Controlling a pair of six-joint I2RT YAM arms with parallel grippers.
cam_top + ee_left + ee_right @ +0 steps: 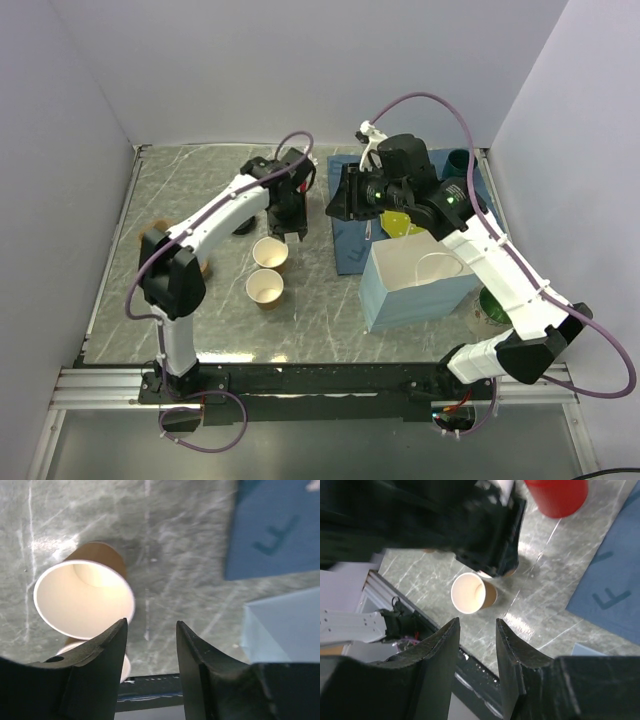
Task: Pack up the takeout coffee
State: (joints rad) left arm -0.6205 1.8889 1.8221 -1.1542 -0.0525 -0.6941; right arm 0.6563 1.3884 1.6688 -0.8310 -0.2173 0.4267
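I will lower my left gripper to the left in the top view next, because the rear cup's mat-side rim is below it that way, open for one finger.
Two lidless brown paper cups stand on the marble table, one [270, 252] behind the other [265, 288]. My left gripper [290, 232] hovers just right of the rear cup [82, 600], open, with nothing between its fingers [112, 640]. My right gripper [333, 203] hangs open and empty above the blue mat's left edge, looking down at the front cup [469, 593]. A dark round top [243, 228] peeks out beside the left forearm. I cannot tell whether it is the takeout coffee.
A light blue open box [415, 280] stands right of the cups in front of a dark blue mat [350, 245]. A red cup [555, 495] shows at the top of the right wrist view. Green and teal items [460, 160] sit behind the right arm.
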